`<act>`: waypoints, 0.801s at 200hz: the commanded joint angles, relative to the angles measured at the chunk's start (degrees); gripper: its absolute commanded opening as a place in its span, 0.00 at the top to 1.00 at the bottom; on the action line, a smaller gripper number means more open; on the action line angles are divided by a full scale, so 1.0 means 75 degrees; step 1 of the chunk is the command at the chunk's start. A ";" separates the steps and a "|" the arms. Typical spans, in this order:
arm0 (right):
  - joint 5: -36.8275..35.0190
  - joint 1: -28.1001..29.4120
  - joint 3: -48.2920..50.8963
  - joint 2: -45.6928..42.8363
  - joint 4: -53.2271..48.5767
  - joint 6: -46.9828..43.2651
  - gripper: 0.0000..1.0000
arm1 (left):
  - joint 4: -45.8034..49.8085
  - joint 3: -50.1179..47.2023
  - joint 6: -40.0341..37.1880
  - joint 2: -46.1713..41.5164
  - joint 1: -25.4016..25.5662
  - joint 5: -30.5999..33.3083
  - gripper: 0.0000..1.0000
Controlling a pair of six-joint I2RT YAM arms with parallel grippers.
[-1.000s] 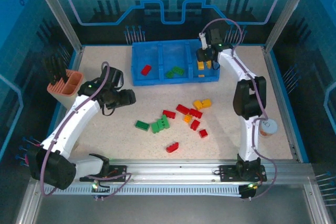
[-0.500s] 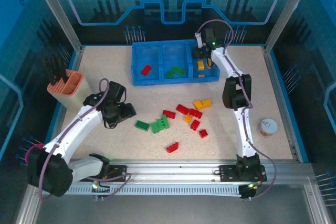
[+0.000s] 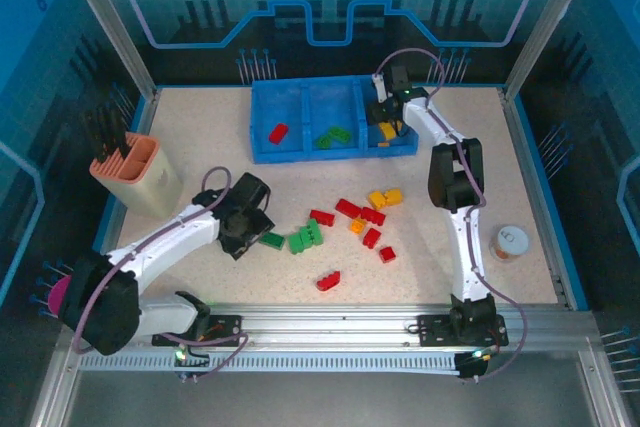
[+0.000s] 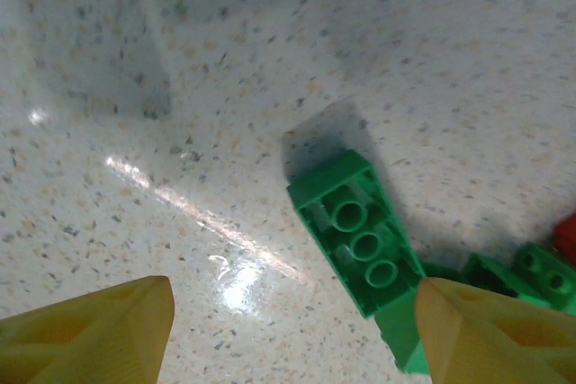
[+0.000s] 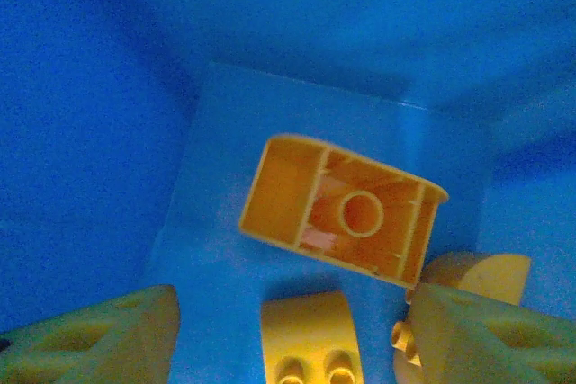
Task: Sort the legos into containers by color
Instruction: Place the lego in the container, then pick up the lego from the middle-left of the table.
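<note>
The open left gripper lowers and shifts over the upside-down green lego (image 4: 358,233) next, because that lego lies ahead of one finger of the gripper rather than between both.
The blue tray (image 3: 300,154) at the back has three containers: the left holds a red lego (image 3: 278,132), the middle green legos (image 3: 333,135), the right yellow ones (image 3: 388,130). My right gripper (image 3: 384,115) hangs open over the right container. An orange lego (image 5: 342,209) lies upside down, free, on the blue floor (image 5: 225,132) beyond the right gripper (image 5: 292,343), beside a yellow lego (image 5: 306,339). My left gripper (image 3: 258,230) is open, low over the table at an upside-down green lego (image 4: 355,231), which lies just ahead of the right finger (image 4: 486,334). Loose red (image 3: 350,209), yellow (image 3: 385,197) and green legos (image 3: 305,237) lie mid-table.
A peach tool holder (image 3: 140,172) stands at the left edge and a small white can (image 3: 510,242) at the right. One red brick (image 3: 328,281) lies alone nearer the front. More green bricks (image 4: 531,272) lie just right of the left gripper.
My left gripper has swung right and down to the green lego. My right gripper has opened over the right container, and the orange lego now lies free there.
</note>
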State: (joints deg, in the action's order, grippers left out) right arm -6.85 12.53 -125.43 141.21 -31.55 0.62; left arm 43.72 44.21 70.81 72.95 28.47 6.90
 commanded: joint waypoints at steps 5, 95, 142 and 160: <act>0.0448 0.0102 0.0097 -0.0637 0.0323 0.0079 0.29 | -0.0494 -0.0397 0.1653 0.0184 0.0415 0.0394 0.28; 0.1314 0.0133 0.0360 -0.1530 0.0228 0.0115 0.30 | -0.1282 -0.0750 0.2908 0.0440 0.0950 0.1229 0.28; 0.1805 0.0198 -0.0024 -0.1692 0.0041 0.0230 0.29 | -0.1996 -0.0856 0.2993 0.0844 0.0972 0.1212 0.28; 0.1827 0.0214 0.0083 -0.1825 0.0035 0.0198 0.29 | -0.2214 -0.0873 0.3009 0.1008 0.0992 0.1228 0.28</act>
State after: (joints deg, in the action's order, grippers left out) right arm 4.69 13.23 -123.87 131.26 -30.83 1.48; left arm 29.71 38.72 91.68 78.83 35.29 14.79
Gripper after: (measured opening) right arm 0.706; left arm 0.718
